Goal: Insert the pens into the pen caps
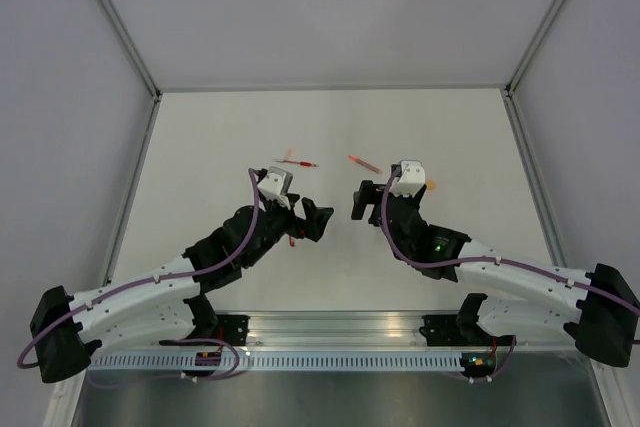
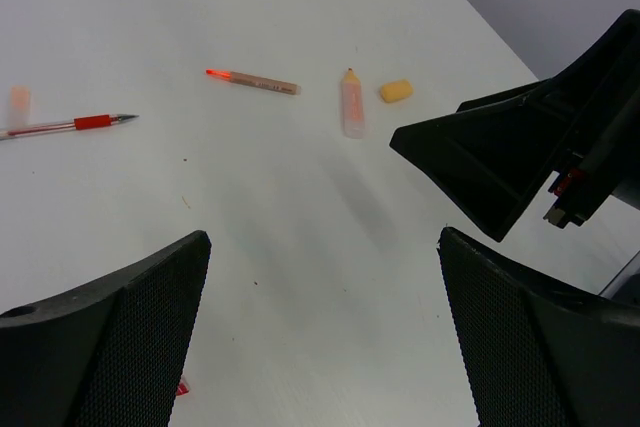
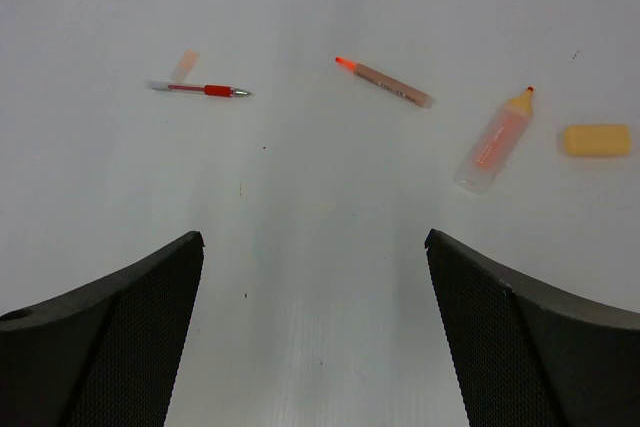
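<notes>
My right gripper reaches outward and down next, turning its open fingers to straddle the tan pen's slanted rear body (image 1: 373,168) (image 3: 402,89), since the tan pen lies outward and below.
A slim red pen (image 3: 200,89) lies uncapped at the far left with a pale pinkish cap (image 3: 184,65) beside it; both also show in the left wrist view, the pen (image 2: 70,125) and the cap (image 2: 18,105). A tan pen with a red tip (image 3: 385,82) lies mid-table. An orange-tipped pen (image 3: 495,139) lies next to a stubby yellow cap (image 3: 596,139). My left gripper (image 1: 322,222) and right gripper (image 1: 355,202) face each other above bare table, both open and empty, well short of the pens. A small red piece (image 2: 181,387) shows by the left finger, mostly hidden.
The white table (image 1: 210,147) is walled by grey panels at the back and both sides. The red pen (image 1: 297,163) and tan pen (image 1: 364,163) lie just beyond the grippers. The right gripper's black finger (image 2: 500,167) fills the right of the left wrist view.
</notes>
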Motion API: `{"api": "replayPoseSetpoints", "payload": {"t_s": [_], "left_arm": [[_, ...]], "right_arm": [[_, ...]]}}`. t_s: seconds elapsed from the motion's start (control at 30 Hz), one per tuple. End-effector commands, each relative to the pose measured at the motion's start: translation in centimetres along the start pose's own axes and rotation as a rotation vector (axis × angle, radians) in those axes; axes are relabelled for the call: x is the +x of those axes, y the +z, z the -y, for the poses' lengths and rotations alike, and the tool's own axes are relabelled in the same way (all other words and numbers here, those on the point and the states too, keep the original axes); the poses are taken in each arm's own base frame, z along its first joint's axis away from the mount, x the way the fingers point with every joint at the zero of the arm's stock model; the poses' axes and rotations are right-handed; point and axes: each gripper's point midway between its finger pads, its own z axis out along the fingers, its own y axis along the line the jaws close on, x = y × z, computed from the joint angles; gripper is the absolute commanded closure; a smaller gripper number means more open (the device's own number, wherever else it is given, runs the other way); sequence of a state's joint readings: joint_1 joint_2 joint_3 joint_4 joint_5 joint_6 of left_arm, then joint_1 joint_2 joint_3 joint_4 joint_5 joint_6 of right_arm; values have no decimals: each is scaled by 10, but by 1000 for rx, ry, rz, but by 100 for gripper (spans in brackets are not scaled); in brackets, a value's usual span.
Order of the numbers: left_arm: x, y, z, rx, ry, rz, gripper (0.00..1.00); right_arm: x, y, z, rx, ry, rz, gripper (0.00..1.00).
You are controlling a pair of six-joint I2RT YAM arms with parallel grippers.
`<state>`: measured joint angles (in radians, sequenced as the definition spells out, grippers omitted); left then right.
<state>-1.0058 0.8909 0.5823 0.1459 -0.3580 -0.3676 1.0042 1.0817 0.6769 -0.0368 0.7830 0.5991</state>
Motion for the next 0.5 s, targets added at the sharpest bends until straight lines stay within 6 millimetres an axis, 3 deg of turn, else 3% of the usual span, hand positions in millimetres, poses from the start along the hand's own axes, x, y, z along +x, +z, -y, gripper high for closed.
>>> {"api": "replayPoseSetpoints", "payload": {"t_s": [0.0,0.2,0.47], "left_arm": [[-4,2,-1,-6,20,24,1],[-4,1,-7,-38,16,31,1],[-11,-8,-33,-154,-5,100,1]], "right_arm": [[-14,-1,-8,-14,34,35,2],[-15,0,-7,-7,15,39,2],[8,10,-22,-92,-157,-22,3]]}}
